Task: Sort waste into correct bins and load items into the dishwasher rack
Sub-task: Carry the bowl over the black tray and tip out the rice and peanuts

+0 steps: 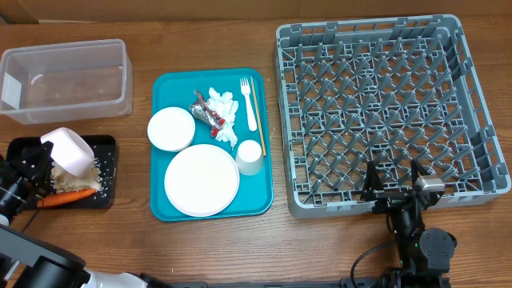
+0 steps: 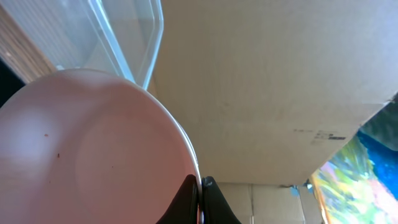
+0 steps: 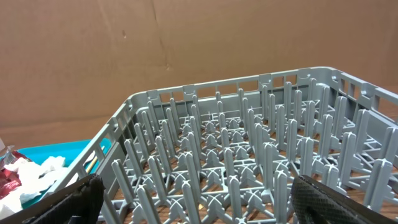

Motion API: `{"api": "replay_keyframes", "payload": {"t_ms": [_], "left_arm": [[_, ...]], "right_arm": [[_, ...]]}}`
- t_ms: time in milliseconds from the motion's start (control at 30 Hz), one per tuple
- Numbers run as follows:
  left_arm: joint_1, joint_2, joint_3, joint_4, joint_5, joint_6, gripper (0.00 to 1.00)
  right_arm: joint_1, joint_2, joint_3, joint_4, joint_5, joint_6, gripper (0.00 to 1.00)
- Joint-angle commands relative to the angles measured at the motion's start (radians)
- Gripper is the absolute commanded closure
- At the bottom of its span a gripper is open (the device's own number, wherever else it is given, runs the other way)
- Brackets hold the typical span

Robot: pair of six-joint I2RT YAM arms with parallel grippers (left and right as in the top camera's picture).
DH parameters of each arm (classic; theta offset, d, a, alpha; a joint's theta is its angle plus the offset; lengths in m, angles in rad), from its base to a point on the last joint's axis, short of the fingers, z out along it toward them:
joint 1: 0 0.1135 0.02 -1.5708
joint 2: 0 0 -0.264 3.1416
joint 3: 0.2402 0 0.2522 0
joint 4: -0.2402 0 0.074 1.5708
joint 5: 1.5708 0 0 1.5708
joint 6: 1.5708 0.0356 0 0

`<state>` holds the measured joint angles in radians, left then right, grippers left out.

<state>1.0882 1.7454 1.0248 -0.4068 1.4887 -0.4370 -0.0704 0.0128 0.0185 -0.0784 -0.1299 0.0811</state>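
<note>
My left gripper should move level to the right in the overhead view, to the teal tray's bare corner by the tub, then lower and release the bowl.
My left gripper (image 2: pixel 200 185) is shut on the rim of a pinkish bowl (image 2: pixel 87 149). In the overhead view it holds that bowl (image 1: pixel 70 150) tipped above the black tray (image 1: pixel 106 146), where an orange carrot (image 1: pixel 68 194) and rice scraps (image 1: pixel 90 181) lie. The clear tub (image 1: pixel 64 76) stands behind. On the teal tray (image 1: pixel 172 86) are a plate (image 1: pixel 202 180), a second bowl (image 1: pixel 171 128), a cup (image 1: pixel 250 157), a fork (image 1: pixel 248 104), a stick (image 1: pixel 258 116), napkins (image 1: pixel 226 110) and a wrapper (image 1: pixel 205 112). My right gripper (image 1: pixel 394 188) (image 3: pixel 199 193) stands open at the front wall of the dishwasher rack (image 1: pixel 384 112) (image 3: pixel 236 155).
A cardboard wall rises behind the table in both wrist views. The right wrist view catches the teal tray's corner (image 3: pixel 59 151) with napkins (image 3: pixel 31 177) to the left of the rack. Bare wood lies between the trays and along the front edge.
</note>
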Motion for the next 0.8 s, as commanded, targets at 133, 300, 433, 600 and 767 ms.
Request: {"api": "replay_keyframes", "payload": {"t_ms": [133,300,433,600,767], "left_arm": [[0.004,0.002,-0.007,0.026,0.034,-0.034,0.96],[0.003,0.002,-0.007,0.026,0.021,-0.032,0.96],[0.003,0.002,-0.007,0.021,-0.014,-0.012,0.96],[-0.036,-0.013,-0.006,0.041,0.091,-0.002,0.96],[-0.105,-0.072,-0.005,0.101,0.067,0.007,0.96]], "right_arm": [[-0.004,-0.010,-0.010,0.005,0.005,-0.003,0.00],[-0.004,-0.010,-0.010,0.005,0.005,-0.003,0.00],[-0.004,-0.010,-0.010,0.005,0.005,-0.003,0.00],[-0.004,-0.010,-0.010,0.005,0.005,-0.003,0.00],[-0.004,-0.010,-0.010,0.005,0.005,-0.003,0.00]]}}
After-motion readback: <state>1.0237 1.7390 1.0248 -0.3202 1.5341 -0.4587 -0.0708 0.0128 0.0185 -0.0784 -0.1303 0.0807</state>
